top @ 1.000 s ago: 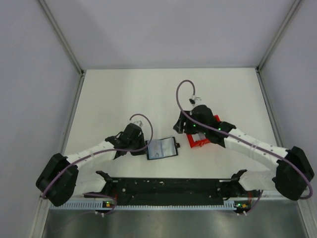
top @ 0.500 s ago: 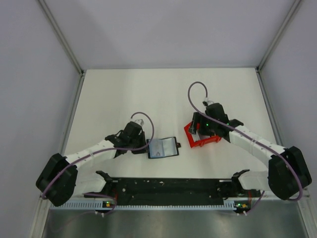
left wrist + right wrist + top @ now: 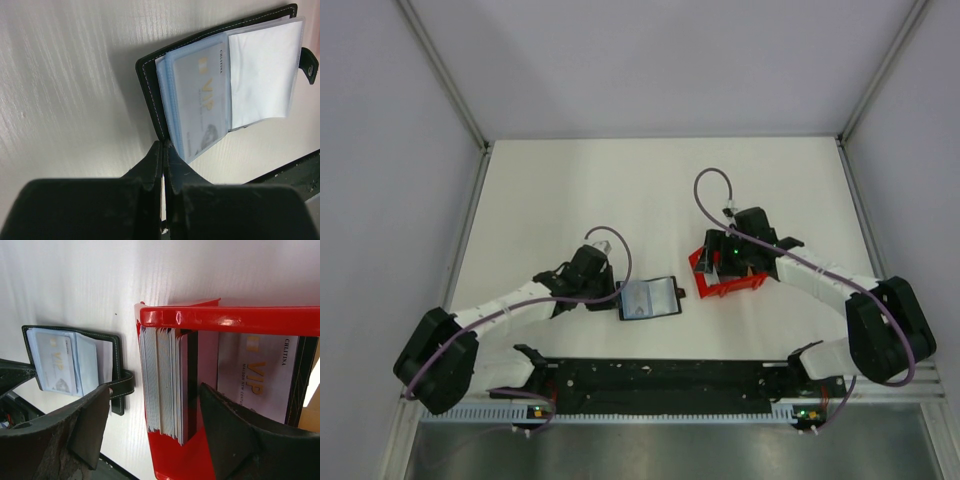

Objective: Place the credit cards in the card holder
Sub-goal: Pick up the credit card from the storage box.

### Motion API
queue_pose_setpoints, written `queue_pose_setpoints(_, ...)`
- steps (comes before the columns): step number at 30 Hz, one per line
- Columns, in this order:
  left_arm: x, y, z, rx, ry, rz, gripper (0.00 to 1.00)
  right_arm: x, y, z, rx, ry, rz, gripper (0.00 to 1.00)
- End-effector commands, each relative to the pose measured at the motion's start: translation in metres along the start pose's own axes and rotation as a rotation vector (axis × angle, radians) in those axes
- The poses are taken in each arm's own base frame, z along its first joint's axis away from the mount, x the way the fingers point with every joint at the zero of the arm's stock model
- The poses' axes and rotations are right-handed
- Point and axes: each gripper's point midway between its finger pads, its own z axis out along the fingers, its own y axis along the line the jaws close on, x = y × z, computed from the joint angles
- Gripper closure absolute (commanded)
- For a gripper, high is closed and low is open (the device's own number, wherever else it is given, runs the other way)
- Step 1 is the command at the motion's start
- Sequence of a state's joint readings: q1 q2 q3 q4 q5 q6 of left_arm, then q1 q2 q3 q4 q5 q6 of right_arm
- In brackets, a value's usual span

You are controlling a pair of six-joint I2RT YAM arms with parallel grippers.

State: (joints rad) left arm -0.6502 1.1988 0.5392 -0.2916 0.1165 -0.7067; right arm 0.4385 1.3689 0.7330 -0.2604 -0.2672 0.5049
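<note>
The fingers of my right gripper span the whole stack. I need to move this gripper away from the card holder, onto the black-striped card ending the stack (image 3: 188, 387), and bring its fingers closer together.
The black card holder (image 3: 648, 298) lies open on the table, its pale sleeves up with one pale card (image 3: 200, 95) inside. My left gripper (image 3: 164, 146) is shut, its tips touching the near edge of the holder's black cover (image 3: 148, 85). A stack of credit cards (image 3: 165, 385) stands on edge in the red tray (image 3: 225, 320), and another pale card (image 3: 255, 375) lies flat beside the stack. My right gripper (image 3: 152, 390) is open, one finger either side of the stack, the right one touching it. From above, the right gripper (image 3: 720, 262) hovers over the red tray (image 3: 738, 284).
The holder's strap with its snap (image 3: 122, 385) points toward the tray, a short gap between them. The black base rail (image 3: 660, 375) runs along the near table edge. Grey walls close in the white table (image 3: 650, 190) on three sides.
My right gripper has opened wider and settled over the card stack; the red tray has turned and shifted slightly. The left arm and the holder have stayed still.
</note>
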Motion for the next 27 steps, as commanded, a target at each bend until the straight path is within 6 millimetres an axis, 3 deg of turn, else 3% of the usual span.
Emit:
queue_pose_setpoints(1, -0.0142, -0.0166, -0.0013, 0.046, -0.03, 0.013, 1.0, -0.0186, 0.0144, -0.0088, -0.072, -0.058, -0.024, 0.3)
queue_pose_setpoints(15, -0.0117, -0.0173, 0.0005, 0.056, -0.024, 0.01, 1.0, -0.0202, 0.0204, -0.0138, -0.102, -0.072, -0.015, 0.49)
queue_pose_setpoints(22, -0.011, -0.017, 0.0016, 0.058, -0.02, 0.009, 1.0, -0.0195, 0.0166, -0.0121, -0.085, -0.071, -0.005, 0.62)
queue_pose_setpoints(27, -0.0107, -0.0167, 0.0029, 0.058, -0.02, 0.006, 1.0, -0.0186, 0.0156, -0.0111, -0.085, -0.067, -0.004, 0.8)
